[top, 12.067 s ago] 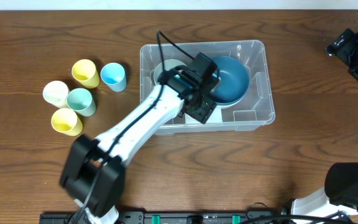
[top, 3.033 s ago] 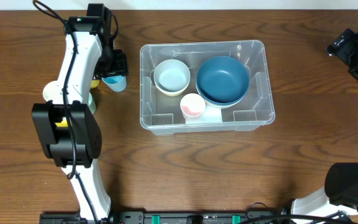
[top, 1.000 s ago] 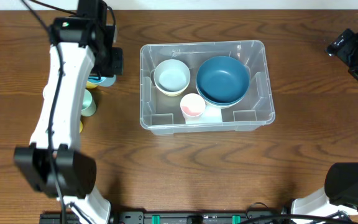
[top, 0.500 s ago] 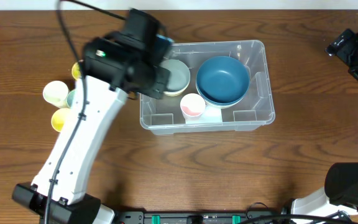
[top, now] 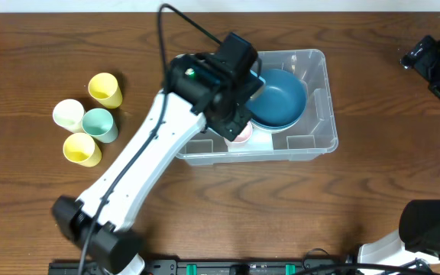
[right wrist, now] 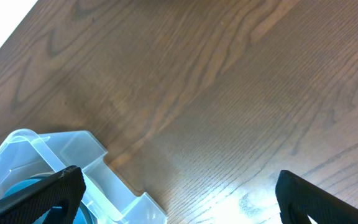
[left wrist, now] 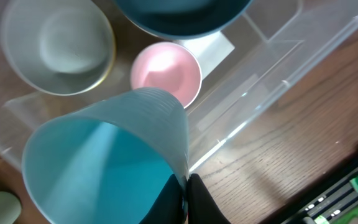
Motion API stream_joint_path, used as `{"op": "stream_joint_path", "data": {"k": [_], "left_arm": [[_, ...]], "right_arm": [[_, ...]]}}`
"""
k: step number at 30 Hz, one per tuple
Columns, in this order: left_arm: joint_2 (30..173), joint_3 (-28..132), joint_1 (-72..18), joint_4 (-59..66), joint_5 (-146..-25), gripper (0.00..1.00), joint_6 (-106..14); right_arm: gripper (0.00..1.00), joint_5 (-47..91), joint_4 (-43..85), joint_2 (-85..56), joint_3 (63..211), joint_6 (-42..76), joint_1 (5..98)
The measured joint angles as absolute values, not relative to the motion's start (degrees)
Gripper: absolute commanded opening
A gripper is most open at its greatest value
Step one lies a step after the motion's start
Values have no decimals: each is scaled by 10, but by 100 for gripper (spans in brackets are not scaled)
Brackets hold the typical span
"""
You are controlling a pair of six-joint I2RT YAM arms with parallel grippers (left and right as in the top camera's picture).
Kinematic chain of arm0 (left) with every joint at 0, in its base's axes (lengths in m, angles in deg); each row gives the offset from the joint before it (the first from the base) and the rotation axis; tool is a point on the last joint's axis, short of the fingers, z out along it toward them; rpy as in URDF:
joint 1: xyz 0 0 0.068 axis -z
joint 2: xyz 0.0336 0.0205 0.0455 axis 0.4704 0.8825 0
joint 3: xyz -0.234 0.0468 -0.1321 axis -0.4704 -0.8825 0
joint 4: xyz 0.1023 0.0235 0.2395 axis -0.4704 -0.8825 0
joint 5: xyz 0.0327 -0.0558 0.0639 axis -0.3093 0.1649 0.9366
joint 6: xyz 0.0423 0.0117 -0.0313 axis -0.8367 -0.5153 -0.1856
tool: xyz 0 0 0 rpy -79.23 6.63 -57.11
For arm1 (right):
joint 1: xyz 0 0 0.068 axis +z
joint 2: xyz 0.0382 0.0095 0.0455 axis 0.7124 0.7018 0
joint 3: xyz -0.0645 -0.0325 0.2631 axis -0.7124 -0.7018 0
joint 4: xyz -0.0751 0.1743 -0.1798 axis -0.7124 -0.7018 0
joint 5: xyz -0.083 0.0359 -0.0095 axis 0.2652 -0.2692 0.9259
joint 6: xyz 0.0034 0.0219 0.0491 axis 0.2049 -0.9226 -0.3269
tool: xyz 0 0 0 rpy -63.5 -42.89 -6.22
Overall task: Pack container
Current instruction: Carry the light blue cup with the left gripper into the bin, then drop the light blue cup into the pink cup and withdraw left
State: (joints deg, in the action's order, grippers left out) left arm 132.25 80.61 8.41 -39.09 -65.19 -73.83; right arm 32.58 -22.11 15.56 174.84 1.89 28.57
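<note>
The light blue cup goes with my left gripper toward the dark blue bowl next and down into the pink cup (top: 242, 135) (left wrist: 167, 73), whose opening faces up.
The container (top: 321, 92) is a clear bin at the table's centre. In it are a dark blue bowl (top: 283, 95) and a pink cup (top: 242, 137). My left gripper (top: 237, 121) hangs over the bin's middle and hides the cream bowl from overhead. In the left wrist view the gripper (left wrist: 187, 194) is shut on the rim of a light blue cup (left wrist: 104, 165). That cup sits above the pink cup (left wrist: 166, 73), beside the cream bowl (left wrist: 58, 46) and near the bin's front wall (left wrist: 278, 68). My right gripper (right wrist: 179, 193) is open and holds nothing, at the far right (top: 436, 65).
Several cups stand left of the bin: a yellow cup (top: 105, 89), a white cup (top: 69, 114), a mint cup (top: 100, 124) and another yellow cup (top: 81, 149). A corner of the bin (right wrist: 61, 155) shows in the right wrist view. Equipment lines the table's front edge (left wrist: 353, 186).
My left arm has swung right from the cups to over the bin, carrying the light blue cup with it. The right arm has not moved.
</note>
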Motion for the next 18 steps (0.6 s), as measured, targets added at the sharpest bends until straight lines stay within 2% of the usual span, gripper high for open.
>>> {"op": "stream_joint_path", "data": {"k": [18], "left_arm": [[1428,806,89,-335,-652,6,-775]], "right_arm": [[99,326,-221,156,1748,19,286]]}}
